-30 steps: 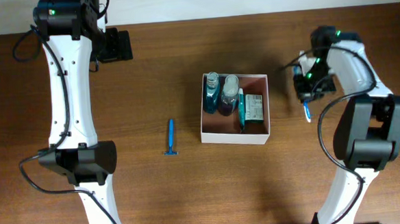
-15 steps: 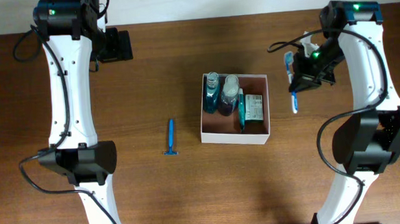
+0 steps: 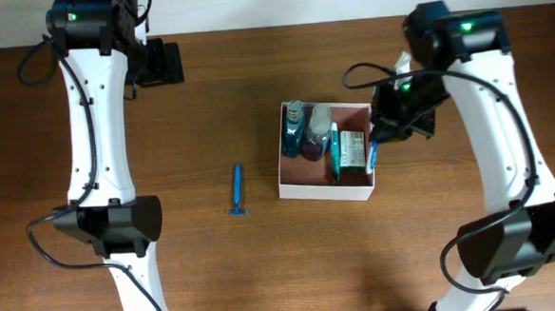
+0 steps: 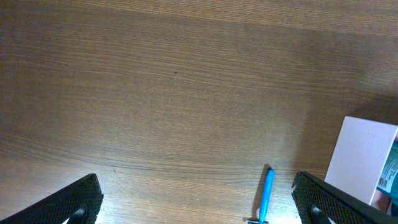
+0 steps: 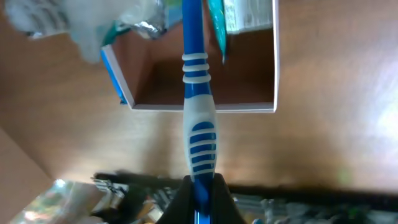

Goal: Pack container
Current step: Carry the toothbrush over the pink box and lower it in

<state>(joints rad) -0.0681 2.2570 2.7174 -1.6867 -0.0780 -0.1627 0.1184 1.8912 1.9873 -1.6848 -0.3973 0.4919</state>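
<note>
Next, my right gripper should shift to the left in the overhead view, lower over the container's bare bottom [image 5: 168, 78] beside the tube and release the toothbrush [image 5: 198, 118], since that part of the bottom lies empty.
The container [image 3: 290, 185], a shallow white cardboard box with a pinkish-brown inside, sits mid-table and holds two bottles [image 3: 307, 130], a tube and a small carton [image 3: 353, 150]. My right gripper [image 3: 390, 130] is shut on a blue and white toothbrush [image 5: 198, 118] and holds it over the container's right wall [image 5: 205, 107]; its tip [image 3: 373, 156] hangs over the box. A blue razor [image 3: 238, 192] lies on the table left of the container and shows in the left wrist view [image 4: 265, 194]. My left gripper [image 4: 199, 208] is open and empty, high at the far left.
The brown wooden table [image 3: 264, 261] carries nothing else. The left arm's base stands at front left [image 3: 120, 230], the right arm's base at front right [image 3: 510, 243].
My right gripper has carried the toothbrush leftward from the table's right side to over the container's right edge. The left arm has not moved.
</note>
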